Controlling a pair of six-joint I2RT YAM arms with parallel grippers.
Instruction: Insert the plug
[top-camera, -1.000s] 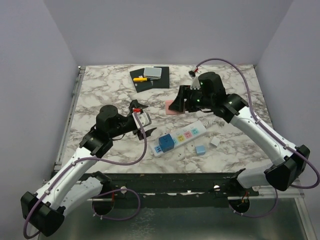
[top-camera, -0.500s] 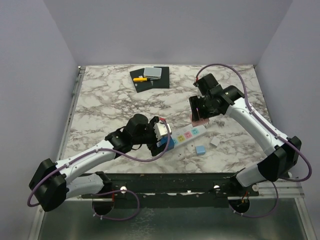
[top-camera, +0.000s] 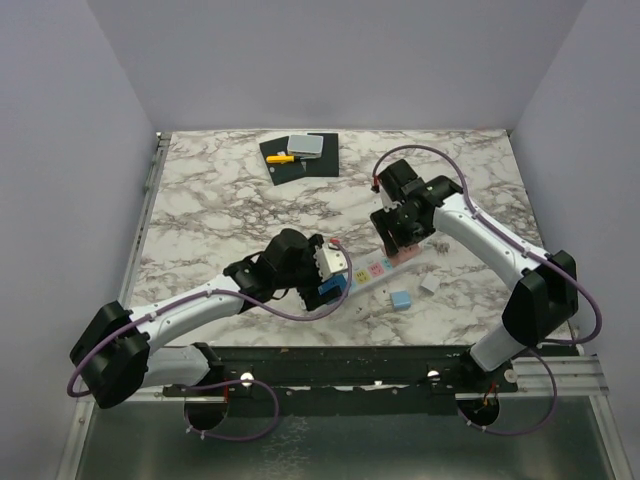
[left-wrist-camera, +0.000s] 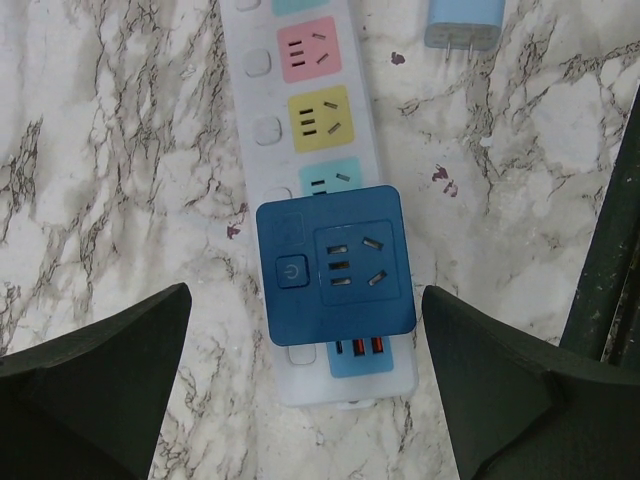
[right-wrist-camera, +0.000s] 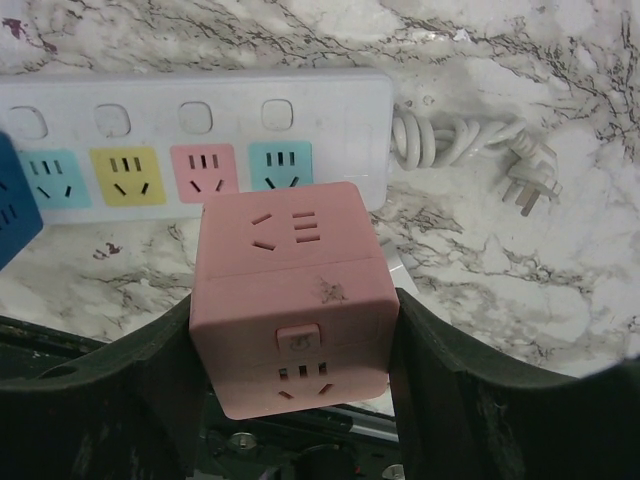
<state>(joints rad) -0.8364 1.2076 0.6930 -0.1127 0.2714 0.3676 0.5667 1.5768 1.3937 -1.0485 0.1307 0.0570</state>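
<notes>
Next, the right gripper lowers until the pink cube plug (right-wrist-camera: 290, 300) seats in the power strip's far-end turquoise socket (right-wrist-camera: 281, 165), empty below the gripper, then releases the pink cube plug.
A white power strip (top-camera: 375, 270) with coloured sockets lies near the table's front middle. A dark blue cube plug (left-wrist-camera: 335, 265) sits in its near-end socket; it also shows in the top view (top-camera: 333, 290). My left gripper (left-wrist-camera: 305, 385) is open, one finger on each side of the blue cube without touching it. My right gripper (right-wrist-camera: 295, 340) is shut on a pink cube plug (right-wrist-camera: 290, 300) and holds it above the strip's far end (right-wrist-camera: 200, 130). In the top view the right gripper (top-camera: 403, 232) hides most of the pink cube.
A small light blue plug (top-camera: 401, 299) lies just in front of the strip. The strip's coiled white cord and plug (right-wrist-camera: 470, 150) lie to its right. A black mat (top-camera: 298, 156) with a grey box and a yellow tool sits at the back.
My left gripper has come from the table's left to the blue cube and now straddles it. My right gripper has brought the pink cube from the mid-table to above the strip's far end.
</notes>
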